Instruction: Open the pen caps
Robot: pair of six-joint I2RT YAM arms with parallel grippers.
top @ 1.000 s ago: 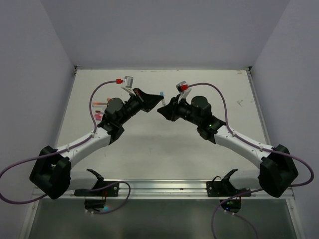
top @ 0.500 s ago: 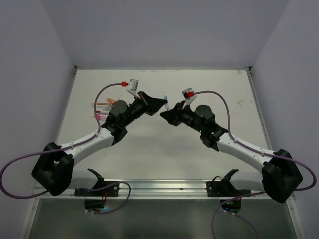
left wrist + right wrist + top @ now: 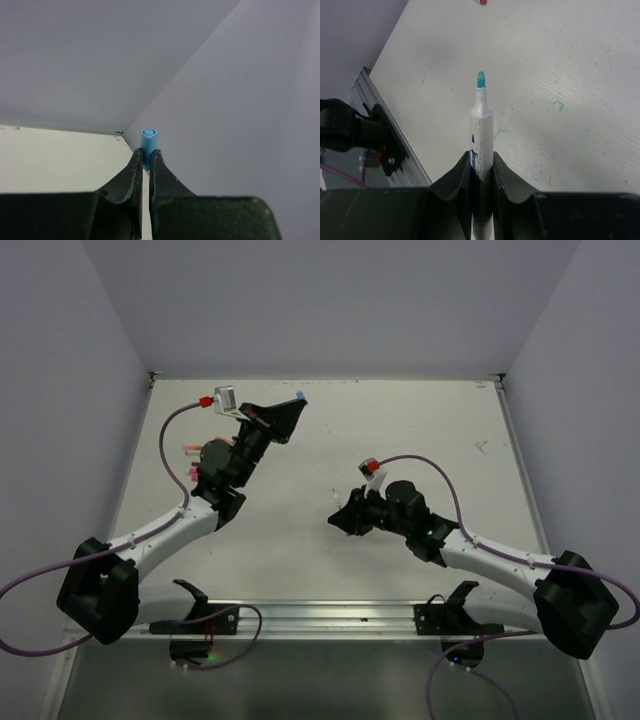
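The left gripper next tilts and lowers to the table's clear middle, below it and to its right in the top view, and releases the cap there.
My left gripper (image 3: 297, 406) is raised at the back left and shut on a small blue pen cap (image 3: 149, 141), which pokes out past the fingertips; the cap also shows in the top view (image 3: 301, 397). My right gripper (image 3: 338, 520) is raised well above the table's middle and shut on a pale-barrelled pen (image 3: 481, 135) whose bare teal tip (image 3: 480, 79) points away from the wrist. Several more pens (image 3: 191, 452) with pink and orange ends lie at the left edge, mostly hidden behind the left arm.
The pale table (image 3: 400, 440) carries faint ink marks (image 3: 555, 104). A metal rail (image 3: 330, 618) runs along its near edge, also in the right wrist view (image 3: 390, 145). Grey walls close in the back and both sides.
The two grippers were close together at the table's middle. The left one has moved up and back left with the blue cap. The right one has moved down and nearer with the uncapped pen.
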